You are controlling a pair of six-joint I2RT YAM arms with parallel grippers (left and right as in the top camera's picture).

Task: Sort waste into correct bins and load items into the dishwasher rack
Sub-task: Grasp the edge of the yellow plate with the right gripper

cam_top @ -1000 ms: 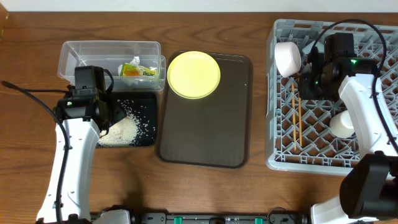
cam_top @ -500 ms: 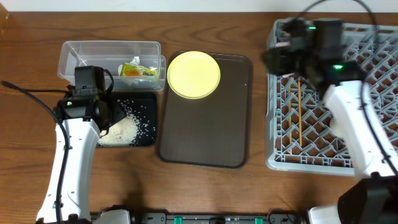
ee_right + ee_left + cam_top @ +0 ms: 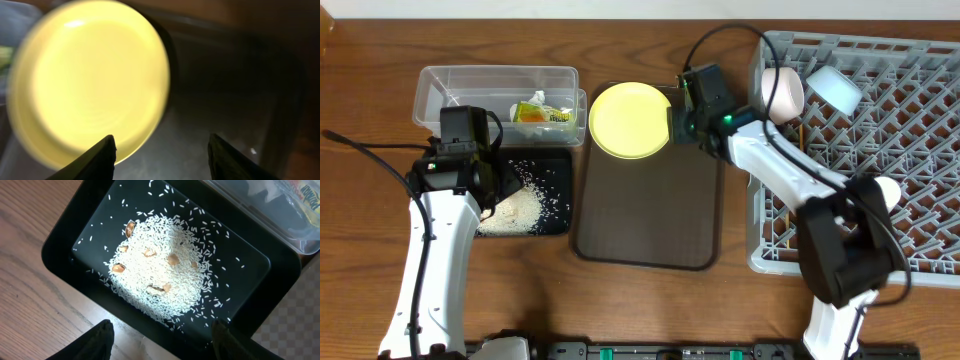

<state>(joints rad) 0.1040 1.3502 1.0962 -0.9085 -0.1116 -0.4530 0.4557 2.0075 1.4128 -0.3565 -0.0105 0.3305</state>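
My right gripper moves down over the yellow plate's rack-side rim [image 3: 666, 128] [image 3: 156, 114] next, one finger on each side, since that rim already shows between its open fingers.
The yellow plate [image 3: 630, 120] lies at the back left of the brown serving tray [image 3: 650, 215] and fills the left of the right wrist view [image 3: 85, 75]. My right gripper [image 3: 677, 122] [image 3: 161, 147] is open and empty, just right of the plate's edge. My left gripper [image 3: 488, 185] [image 3: 162, 337] is open over the black tray [image 3: 558, 185] [image 3: 260, 280], which holds rice scraps [image 3: 515, 210] [image 3: 160, 275]. The wrapper [image 3: 542, 113] lies in the clear container [image 3: 480, 82]. The grey rack [image 3: 880, 150] holds a white bowl [image 3: 782, 92], a light blue bowl [image 3: 832, 87] and a white cup [image 3: 885, 190]. The chopsticks are hidden by my right arm.
The brown serving tray sits between the bins and the rack, with its right and front parts bare. The rack stands at the table's right edge. Bare wooden table lies in front of the trays.
My right arm has swung left from above the rack to the yellow plate on the brown tray. The two bowls in the rack are uncovered. My left arm has not moved.
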